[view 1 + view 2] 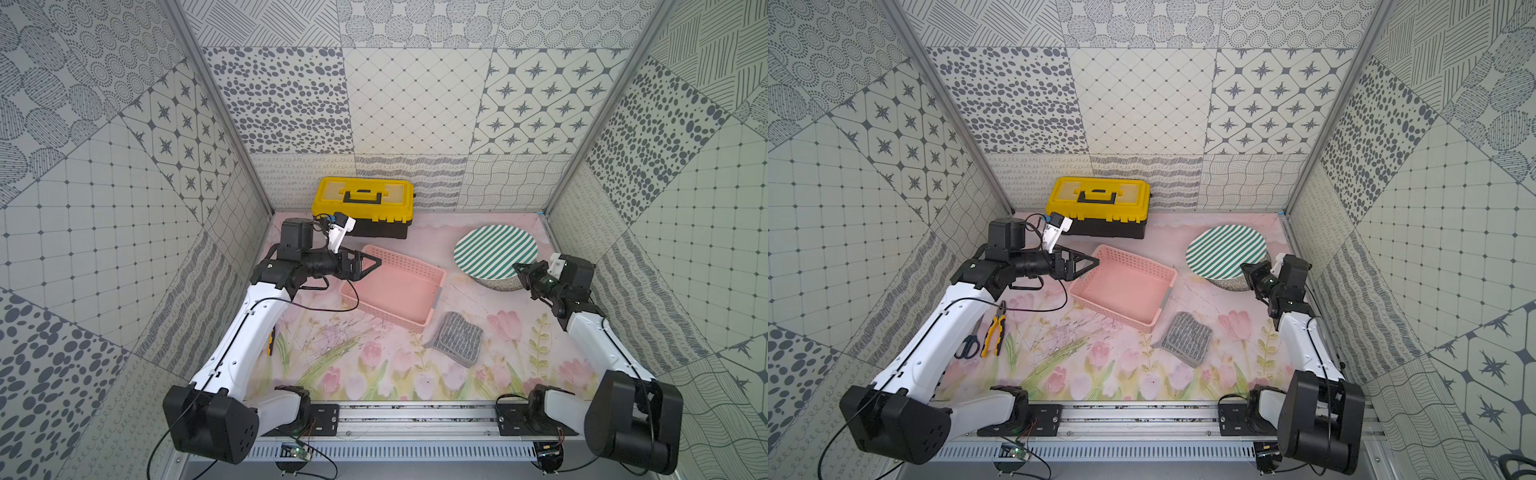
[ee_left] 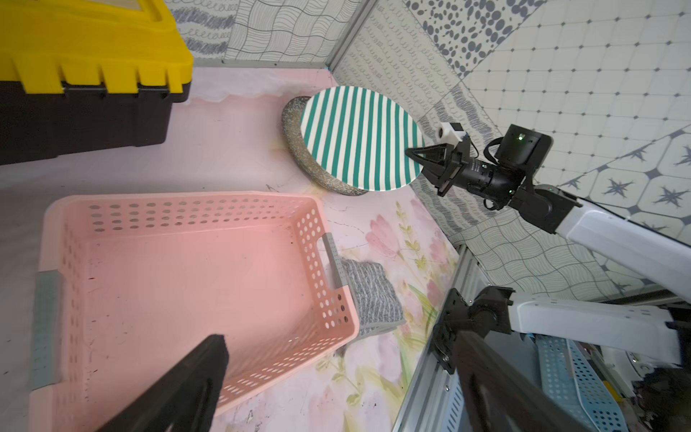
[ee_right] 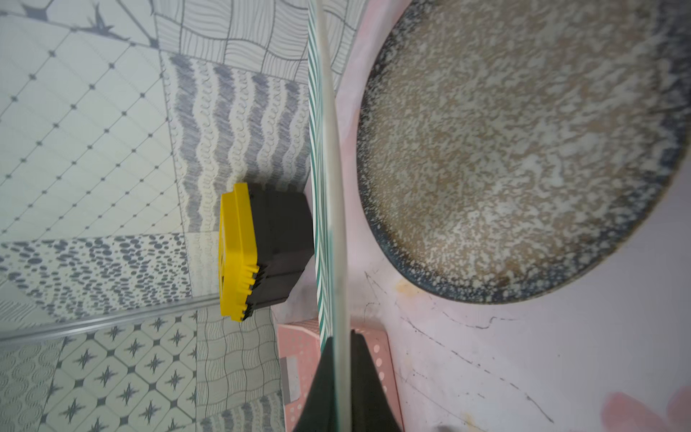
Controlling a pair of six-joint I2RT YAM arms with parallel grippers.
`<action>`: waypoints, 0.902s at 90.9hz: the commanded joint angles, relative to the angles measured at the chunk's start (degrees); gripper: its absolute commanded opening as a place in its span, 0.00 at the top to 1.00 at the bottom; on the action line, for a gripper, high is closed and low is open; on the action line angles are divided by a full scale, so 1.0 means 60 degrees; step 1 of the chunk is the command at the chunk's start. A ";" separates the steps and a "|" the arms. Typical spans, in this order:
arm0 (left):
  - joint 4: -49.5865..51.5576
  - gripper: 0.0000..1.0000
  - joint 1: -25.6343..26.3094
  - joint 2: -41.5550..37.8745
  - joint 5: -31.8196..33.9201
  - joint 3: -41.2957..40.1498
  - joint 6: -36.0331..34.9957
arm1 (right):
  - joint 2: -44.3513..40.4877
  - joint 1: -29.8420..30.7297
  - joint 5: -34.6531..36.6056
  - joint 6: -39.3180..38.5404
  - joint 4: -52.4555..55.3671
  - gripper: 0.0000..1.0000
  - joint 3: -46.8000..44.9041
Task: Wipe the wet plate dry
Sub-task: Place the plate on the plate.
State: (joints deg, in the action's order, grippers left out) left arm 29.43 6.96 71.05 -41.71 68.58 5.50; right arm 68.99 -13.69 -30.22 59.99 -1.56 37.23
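Note:
The speckled grey dish is empty and below the fingers of my right gripper. My right gripper needs to lower the plate onto it next and let go of the plate's near rim there.
A round plate with green and white stripes is held tilted above a speckled grey dish at the back right. My right gripper is shut on the plate's near rim; in the right wrist view the fingers pinch its thin edge. A folded grey striped cloth lies flat on the mat beside the pink basket. My left gripper hovers open over the basket's left end, holding nothing. In the left wrist view its fingers stand wide apart.
A yellow and black toolbox stands against the back wall. Yellow-handled pliers and black scissors lie at the left beside the left arm. The basket holds nothing. Patterned walls close in three sides.

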 commanded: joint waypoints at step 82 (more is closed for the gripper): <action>-0.0510 0.00 -0.0256 -0.0172 0.1760 -0.1144 -0.0633 | 0.4380 -0.0706 0.0727 -0.0363 -0.2013 0.62 0.0550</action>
State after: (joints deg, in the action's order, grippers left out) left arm 28.62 5.78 70.13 -30.65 61.91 1.78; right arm 94.19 -18.09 -26.68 60.36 -13.82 39.07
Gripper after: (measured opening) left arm 0.996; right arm 0.365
